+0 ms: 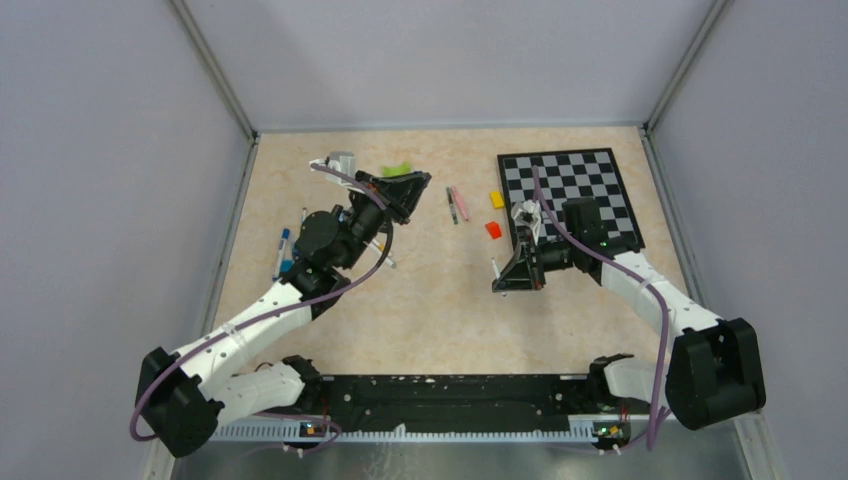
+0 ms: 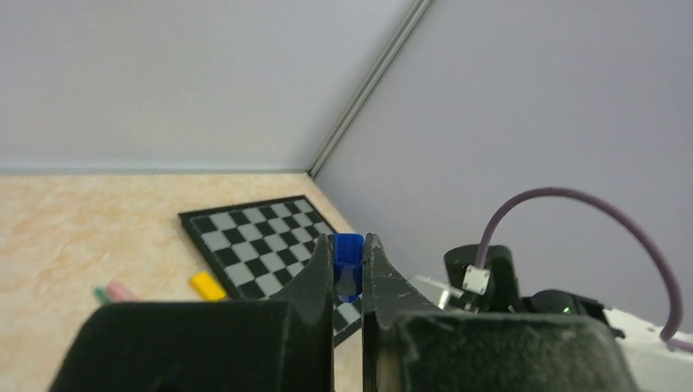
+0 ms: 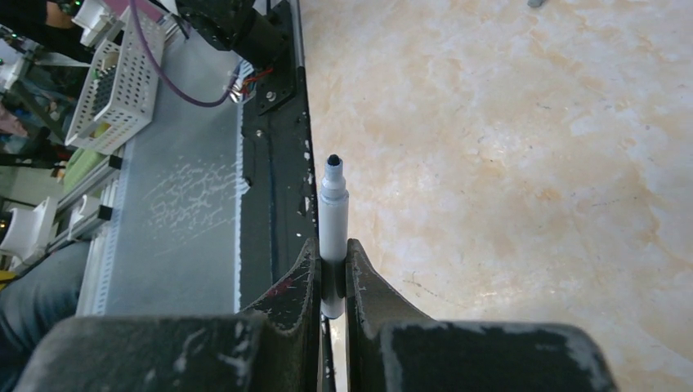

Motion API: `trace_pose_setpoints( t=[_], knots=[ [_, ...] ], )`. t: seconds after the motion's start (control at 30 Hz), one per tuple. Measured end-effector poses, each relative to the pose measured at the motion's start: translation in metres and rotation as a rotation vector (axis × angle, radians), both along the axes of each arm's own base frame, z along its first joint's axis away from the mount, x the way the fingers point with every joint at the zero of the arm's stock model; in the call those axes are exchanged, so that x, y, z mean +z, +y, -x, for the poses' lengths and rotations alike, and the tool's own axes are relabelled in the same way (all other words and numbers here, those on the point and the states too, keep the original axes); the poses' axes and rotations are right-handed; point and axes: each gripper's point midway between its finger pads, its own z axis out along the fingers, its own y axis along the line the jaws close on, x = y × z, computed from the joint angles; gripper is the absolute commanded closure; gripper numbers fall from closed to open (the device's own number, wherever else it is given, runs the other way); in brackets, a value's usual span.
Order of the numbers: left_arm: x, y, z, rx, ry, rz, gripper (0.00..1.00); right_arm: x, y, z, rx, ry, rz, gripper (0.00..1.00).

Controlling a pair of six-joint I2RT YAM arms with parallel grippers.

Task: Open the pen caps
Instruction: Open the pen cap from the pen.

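The black tip of the grey-white pen is already bare. My right gripper will next move the pen outward past the orange block, then down beside the pink pen.
My left gripper (image 2: pixel 349 263) is shut on a small blue pen cap (image 2: pixel 348 255) and holds it in the air, pointing towards the checkerboard. In the top view the left gripper (image 1: pixel 420 182) is raised over the far left of the table; the cap does not show there. My right gripper (image 3: pixel 333 263) is shut on a white pen (image 3: pixel 333 214) whose bare black tip sticks out past the fingers. In the top view the right gripper (image 1: pixel 503 280) holds this pen (image 1: pixel 494 268) at mid-table, left of the checkerboard.
A green and a pink pen (image 1: pixel 456 204) lie at mid-table. A yellow block (image 1: pixel 497 199) and an orange block (image 1: pixel 493 229) sit beside the checkerboard mat (image 1: pixel 575 185). More pens (image 1: pixel 284 245) lie at the left edge. A green piece (image 1: pixel 398 167) lies behind the left gripper.
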Motion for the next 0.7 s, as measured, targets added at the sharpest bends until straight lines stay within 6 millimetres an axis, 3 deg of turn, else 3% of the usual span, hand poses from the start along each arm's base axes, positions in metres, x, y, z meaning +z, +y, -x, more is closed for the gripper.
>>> trace_pose_setpoints(
  t=[0.2, 0.47, 0.7],
  knots=[
    [-0.05, 0.02, 0.013, 0.02, 0.1, -0.071, 1.0, -0.01, -0.007, -0.007, -0.033, -0.033, 0.045, 1.0],
    [-0.111, 0.026, 0.017, 0.023, 0.249, -0.151, 1.0, -0.017, -0.013, -0.011, -0.056, -0.056, 0.08, 1.0],
    [-0.129, 0.028, 0.017, 0.024, 0.29, -0.167, 1.0, -0.019, -0.016, -0.014, -0.069, -0.063, 0.092, 1.0]
  ],
)
